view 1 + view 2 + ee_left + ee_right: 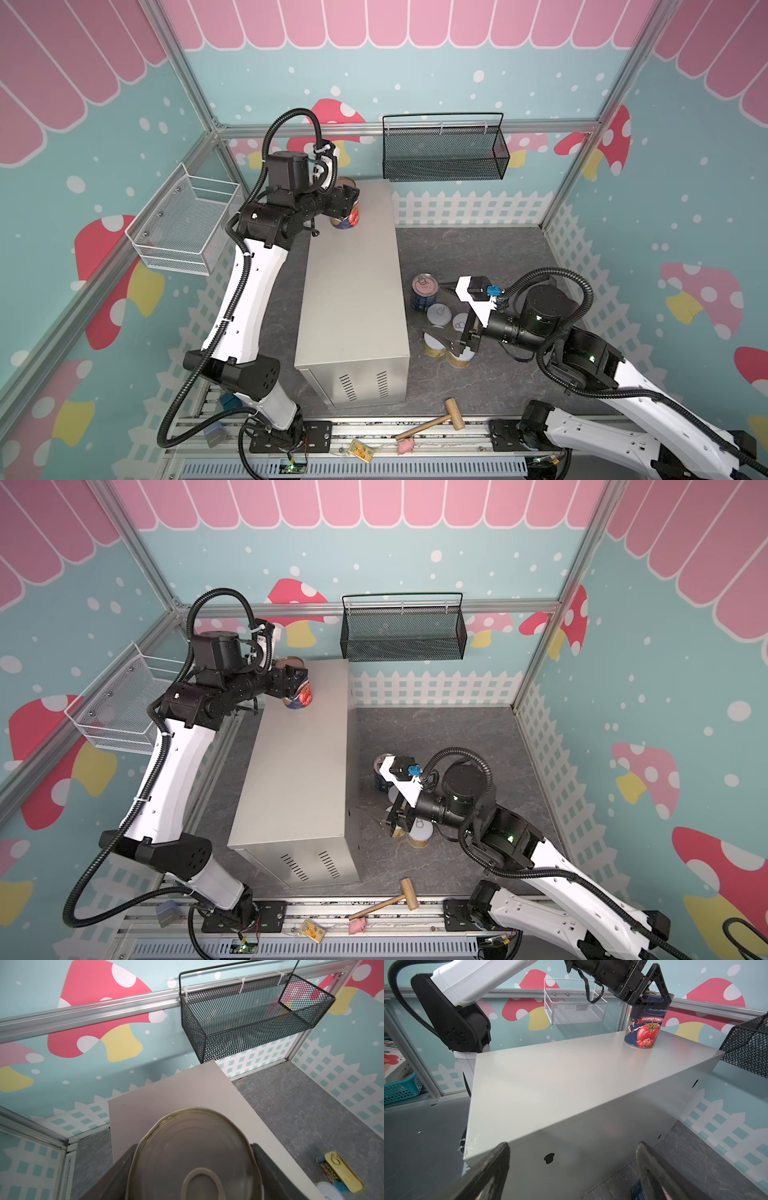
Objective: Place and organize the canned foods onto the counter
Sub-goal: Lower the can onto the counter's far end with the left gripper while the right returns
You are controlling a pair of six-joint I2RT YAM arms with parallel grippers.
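Observation:
My left gripper should next move the tall dark-blue chopped-tomato can [347, 218] outward onto the far corner of the counter and let go of it there, because the counter beyond the can is still bare.
My left gripper [347, 203] is shut on a tall dark-blue chopped-tomato can [347, 218], leaning slightly at the counter's [353, 291] far left corner. Its grey lid [193, 1153] fills the left wrist view between both fingers. The right wrist view shows the can [645, 1028] at the far end of the counter top [571, 1076]. My right gripper [440, 334] hangs open, nothing between its fingers, over a floor cluster right of the counter: another tall blue can [424, 291] and several short yellow cans [439, 314]. A gold-topped SPAM tin [340, 1172] lies there too.
A black mesh basket [444, 153] hangs on the back rail just beyond the counter's far end. A white wire basket [187, 224] hangs on the left wall. A wooden mallet [436, 417] and a pink toy [405, 446] lie at the front edge.

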